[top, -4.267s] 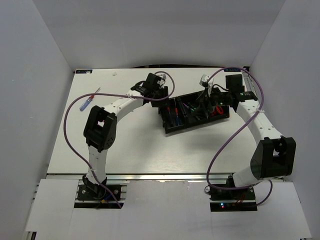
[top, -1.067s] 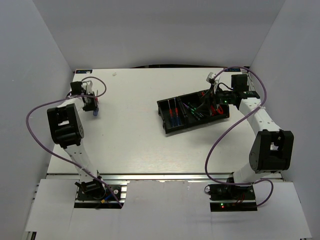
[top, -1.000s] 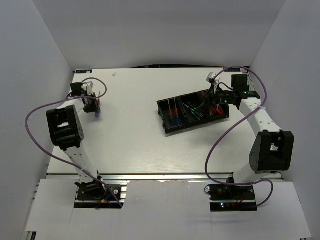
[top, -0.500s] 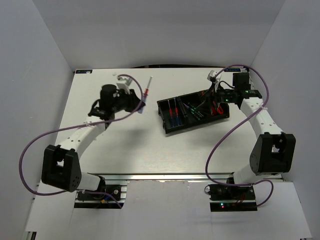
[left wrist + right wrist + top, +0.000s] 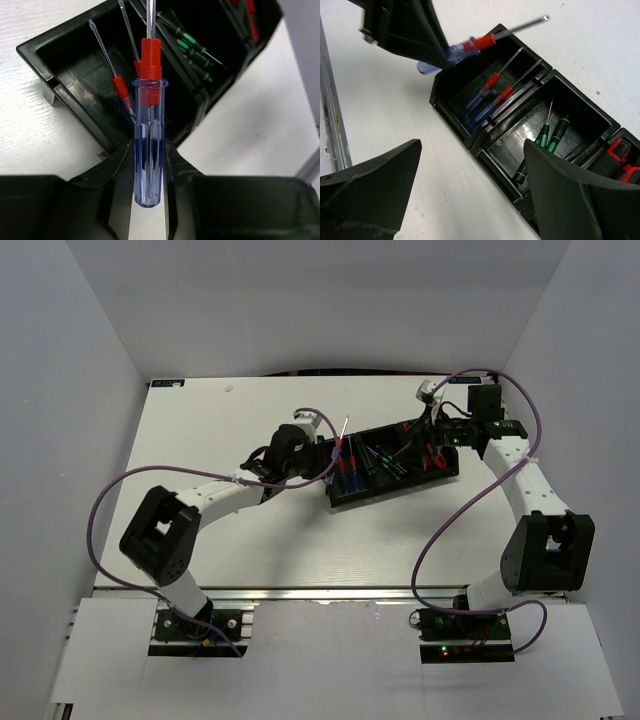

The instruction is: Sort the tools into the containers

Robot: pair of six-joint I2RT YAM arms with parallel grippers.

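The screwdriver moves outward with my left gripper next, farther over the matching screwdrivers' section of the tray, then comes free, since its handle reaches past the tray's rim.
My left gripper point(image 5: 322, 453) point(image 5: 148, 150) is shut on a blue-handled screwdriver point(image 5: 148, 165) with a red collar; its shaft points up and away, over the left compartment of the black tray point(image 5: 338, 502) point(image 5: 40, 55). Two blue- and red-handled screwdrivers point(image 5: 121, 89) point(image 5: 489, 93) lie in that compartment. Black screwdrivers with green marks point(image 5: 192, 47) point(image 5: 551, 134) lie in the middle one, red-and-black-handled pliers point(image 5: 619, 152) in the right one. My right gripper point(image 5: 428, 443) point(image 5: 470, 200) is open and empty above the tray's right end. In its view the held screwdriver point(image 5: 462, 50) hangs over the tray's left corner.
White walls close in the table point(image 5: 250, 540) at the back and both sides. Purple cables point(image 5: 110, 510) loop beside each arm. A metal rail point(image 5: 330, 595) runs along the table's near edge.
My left gripper has carried the blue-handled screwdriver to the right, from the left side of the table to the tray's left end. The right arm has hardly moved.
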